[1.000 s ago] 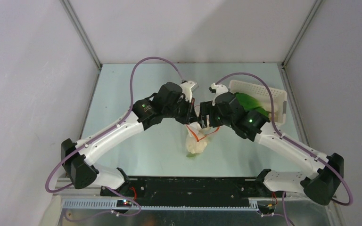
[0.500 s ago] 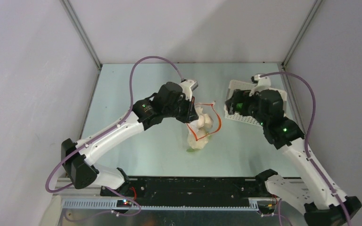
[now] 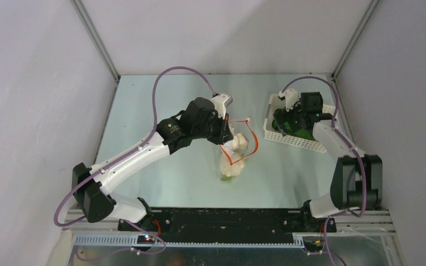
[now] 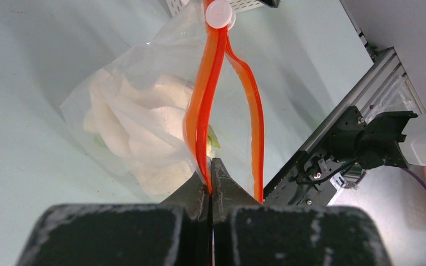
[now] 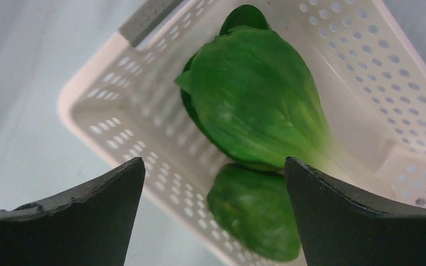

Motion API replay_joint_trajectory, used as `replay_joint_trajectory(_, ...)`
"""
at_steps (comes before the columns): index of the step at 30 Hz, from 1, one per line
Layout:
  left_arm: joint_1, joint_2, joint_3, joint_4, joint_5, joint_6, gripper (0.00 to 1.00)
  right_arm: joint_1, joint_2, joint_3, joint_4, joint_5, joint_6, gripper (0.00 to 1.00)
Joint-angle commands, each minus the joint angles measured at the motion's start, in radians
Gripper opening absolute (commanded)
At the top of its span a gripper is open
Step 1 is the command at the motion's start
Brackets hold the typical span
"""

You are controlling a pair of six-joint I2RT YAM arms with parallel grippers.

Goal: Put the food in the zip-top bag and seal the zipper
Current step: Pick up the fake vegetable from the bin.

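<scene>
Next, my right gripper will lower its fingers outward astride the middle of the larger green leafy piece (image 5: 269, 105), which lies below and outward of it, where bare basket bottom shows alongside.
The clear zip-top bag (image 3: 234, 160) lies mid-table with cream-white food pieces (image 4: 138, 124) inside. Its orange-red zipper (image 4: 217, 83) gapes open in a loop, with a white slider (image 4: 219, 12) at the far end. My left gripper (image 4: 211, 166) is shut on one side of the zipper strip and holds the mouth up; it also shows in the top view (image 3: 224, 132). My right gripper (image 5: 213, 166) is open above the white basket (image 5: 161, 149), over two green leafy food pieces (image 5: 255, 100); in the top view it hovers over the basket's left part (image 3: 288, 119).
The white perforated basket (image 3: 321, 111) stands at the back right near the right wall. A small green piece (image 3: 224, 177) shows at the bag's lower end. The black rail of the arm bases (image 3: 222, 219) runs along the near edge.
My right arm has swung away from the bag to the right and now hovers open over the basket. My left gripper has stayed holding the zipper; the bag mouth has opened into a loop.
</scene>
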Motion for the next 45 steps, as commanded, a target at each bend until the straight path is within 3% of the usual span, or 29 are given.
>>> replay_joint_trajectory(1,0.007,-0.049,-0.004,0.062,-0.010,0.024,0.00,-0.044,0.124,0.132,0.012,-0.054,-0.214,1.00)
replay_joint_trajectory(5,0.008,-0.046,0.004,0.066,0.003,0.023,0.00,-0.065,0.222,0.202,-0.005,-0.043,-0.211,0.99)
replay_joint_trajectory(15,0.009,-0.019,0.043,0.053,0.021,0.037,0.00,-0.103,0.368,0.236,0.154,-0.025,-0.165,0.97)
replay_joint_trajectory(22,0.009,0.003,0.056,0.046,0.013,0.039,0.00,-0.099,0.463,0.284,0.165,-0.057,-0.153,0.86)
replay_joint_trajectory(27,0.012,0.020,0.069,0.039,0.014,0.041,0.00,-0.095,0.542,0.327,0.090,-0.060,-0.167,0.72)
replay_joint_trajectory(31,0.012,0.028,0.072,0.035,0.017,0.038,0.00,-0.097,0.555,0.333,0.070,-0.044,-0.164,0.67)
replay_joint_trajectory(45,0.013,0.016,0.064,0.031,0.008,0.044,0.00,-0.130,0.490,0.424,-0.265,-0.006,-0.160,0.73)
